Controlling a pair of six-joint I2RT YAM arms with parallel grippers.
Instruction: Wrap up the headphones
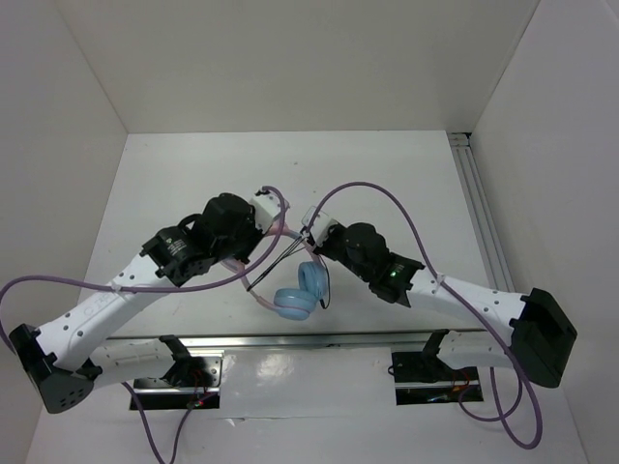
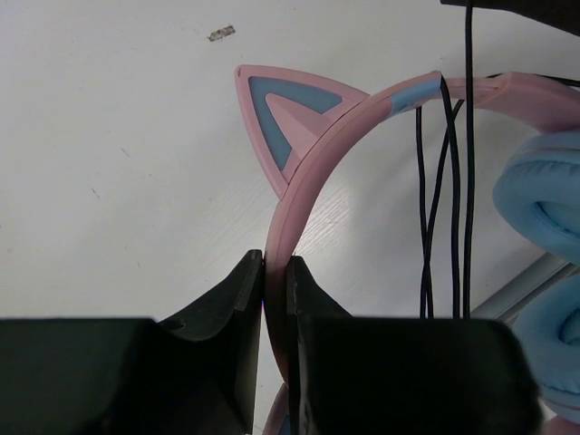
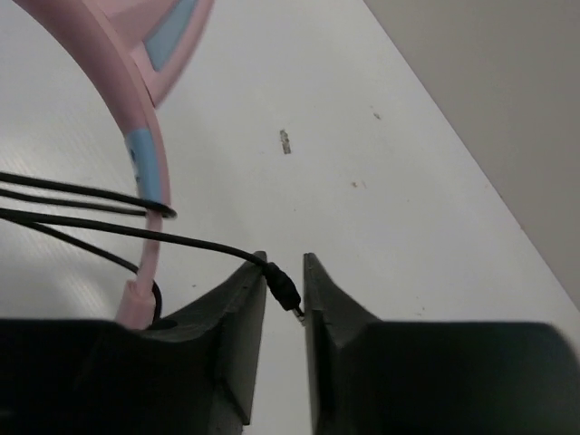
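Observation:
My left gripper holds the pink headband [image 2: 313, 172] and will next bring it down onto the table, away from my base.
The headphones stand between both arms: two light-blue ear cups [image 1: 296, 293] hang low, and the pink cat-ear headband [image 2: 313, 172] rises from them. My left gripper [image 2: 275, 265] is shut on the headband just below a cat ear [image 2: 276, 113]. Several turns of the thin black cord [image 2: 449, 199] cross the headband beside an ear cup [image 2: 544, 195]. In the right wrist view the cord [image 3: 91, 227] runs from the headband [image 3: 145, 136] to its jack plug [image 3: 285, 290]. The plug sits slanted between the nearly closed jaws of my right gripper [image 3: 284, 267]. From above, the left gripper [image 1: 268, 235] and right gripper [image 1: 309, 235] are close together.
An aluminium rail [image 1: 481, 213] runs along the table's right side, and another rail [image 1: 319, 340] lies at the near edge by the arm bases. White walls enclose the table. Purple robot cables [image 1: 387, 196] arc over both arms. A small speck [image 2: 221, 33] lies on the table.

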